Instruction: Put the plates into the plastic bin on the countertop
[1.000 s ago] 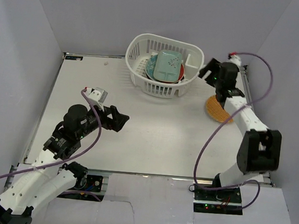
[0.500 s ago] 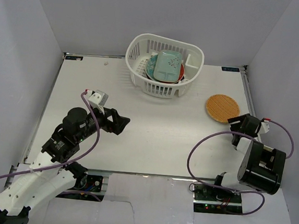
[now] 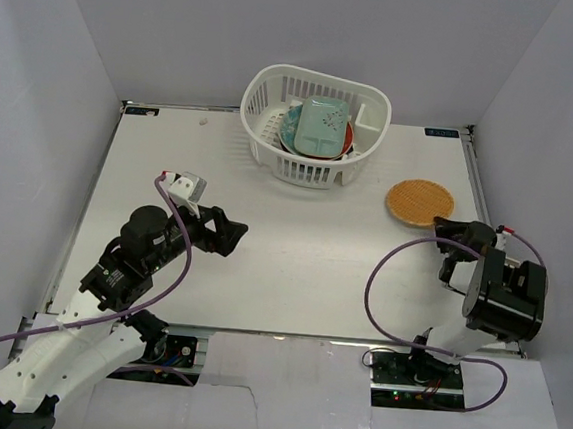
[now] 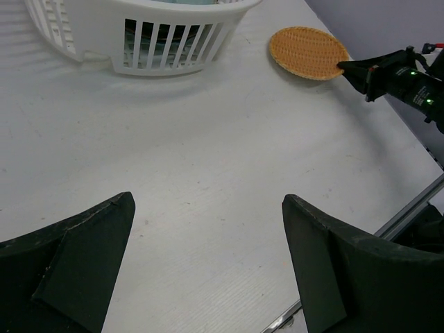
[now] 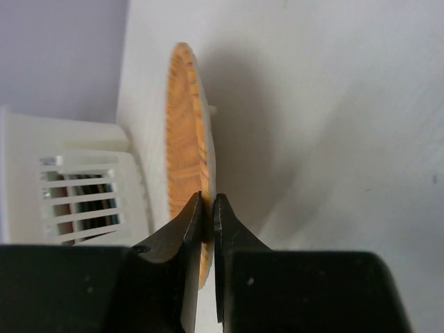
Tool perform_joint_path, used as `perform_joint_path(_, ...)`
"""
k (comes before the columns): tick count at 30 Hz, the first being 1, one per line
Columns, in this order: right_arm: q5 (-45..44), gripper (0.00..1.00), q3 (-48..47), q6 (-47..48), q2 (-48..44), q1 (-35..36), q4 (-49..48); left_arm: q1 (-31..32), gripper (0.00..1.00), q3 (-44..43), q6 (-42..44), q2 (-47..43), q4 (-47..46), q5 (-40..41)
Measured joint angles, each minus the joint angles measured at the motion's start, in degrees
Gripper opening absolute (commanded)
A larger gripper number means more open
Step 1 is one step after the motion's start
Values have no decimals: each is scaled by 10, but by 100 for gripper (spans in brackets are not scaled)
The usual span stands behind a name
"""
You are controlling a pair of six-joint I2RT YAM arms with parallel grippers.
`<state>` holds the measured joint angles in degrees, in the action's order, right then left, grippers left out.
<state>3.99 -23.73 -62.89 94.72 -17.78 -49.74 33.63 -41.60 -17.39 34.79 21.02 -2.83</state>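
The right gripper rises over the mint plate (image 3: 322, 125) next, then lowers and releases. That spot lies outward, to the gripper's left in the top view, inside the bin's side.
The orange woven-look plate (image 3: 420, 201) is held just above the white countertop (image 3: 302, 266), right of the plastic bin (image 3: 268, 77). My right gripper (image 3: 444, 226) is shut on that plate's near rim; in the right wrist view the orange plate (image 5: 184, 139) shows edge-on, its rim pinched in the right gripper (image 5: 208, 208). In the bin a pale mint rectangular plate (image 3: 322, 125) lies on a teal round one (image 3: 290, 125) and a red one (image 3: 349, 138). My left gripper (image 3: 227, 231) hangs open and holds nothing over the left-middle of the counter. The left wrist view looks between that open left gripper (image 4: 208, 201) at the orange plate (image 4: 307, 52).
Pale grey walls enclose the counter on three sides. The bin (image 4: 139, 35) stands at the back centre, and its slotted side (image 5: 83, 187) shows beyond the orange plate. The metal front edge (image 4: 409, 208) runs close to my right arm (image 3: 500, 293).
My right arm has drawn back from beside the bin to the near right and its jaws have shut on the orange plate's rim. The plate has shifted slightly left. The left arm barely moved.
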Motion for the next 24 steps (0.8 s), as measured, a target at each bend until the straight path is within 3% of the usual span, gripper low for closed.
perform_joint_path(6, -26, 8, 3, 35, -240, 23, 65, 0, 98, 0, 0, 0, 0, 21)
perform_joint_path(10, -25, 8, -106, 89, -285, 90, 97, -8, 98, 0, 0, 0, 0, 39)
perform_joint_path(14, 22, 8, -282, 131, -190, 164, 114, -22, 98, 0, 0, 2, 0, 52)
perform_joint_path(18, 68, 8, -462, 167, -33, 235, 160, -36, 98, 0, 2, 5, 0, 59)
perform_joint_path(24, 96, 8, -660, 211, 163, 301, 287, -51, 98, 0, 3, 13, 0, 66)
